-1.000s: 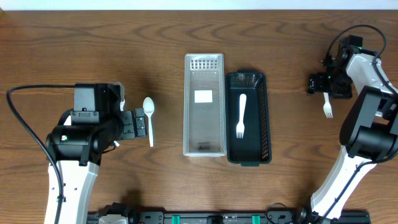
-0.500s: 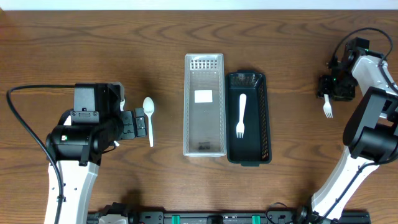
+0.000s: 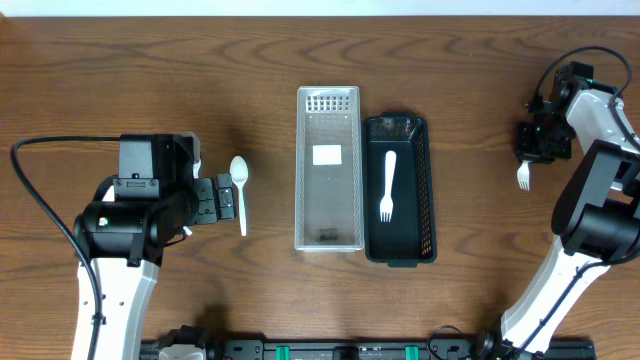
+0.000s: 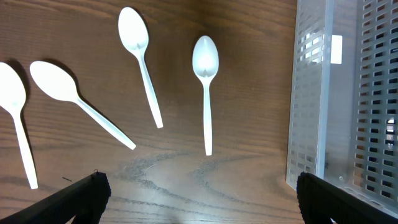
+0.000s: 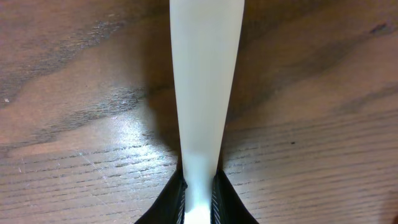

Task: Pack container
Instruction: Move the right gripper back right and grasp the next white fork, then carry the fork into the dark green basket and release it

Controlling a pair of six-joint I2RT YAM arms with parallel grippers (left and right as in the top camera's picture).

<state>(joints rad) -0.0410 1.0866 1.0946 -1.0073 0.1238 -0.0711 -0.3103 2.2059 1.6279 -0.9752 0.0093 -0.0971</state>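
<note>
My right gripper needs to lift the second white fork and then lower it into the black container, next to the first fork (image 3: 409,188).
A black slotted container (image 3: 428,190) stands at the table's middle with one white fork (image 3: 387,186) lying in it. A clear container (image 3: 300,170) sits against its left side; its wall (image 4: 311,106) shows in the left wrist view. At the far right, my right gripper (image 3: 531,152) is shut on the handle of a second white fork (image 3: 523,177), which rests on the wood. The right wrist view shows that handle (image 5: 205,81) pinched between the right gripper's (image 5: 199,200) jaws. My left gripper (image 4: 199,202) is open and empty, just short of several white spoons (image 4: 205,87).
One spoon (image 3: 239,190) shows in the overhead view next to the left gripper (image 3: 222,198); the others are under the arm. The left wrist view has them fanned out on the wood (image 4: 140,62), (image 4: 78,102). A black cable (image 3: 40,215) loops at the far left.
The right gripper shifted a little to the right over the fork's handle, then shut on it. The fork's tines moved slightly. The left arm has not moved.
</note>
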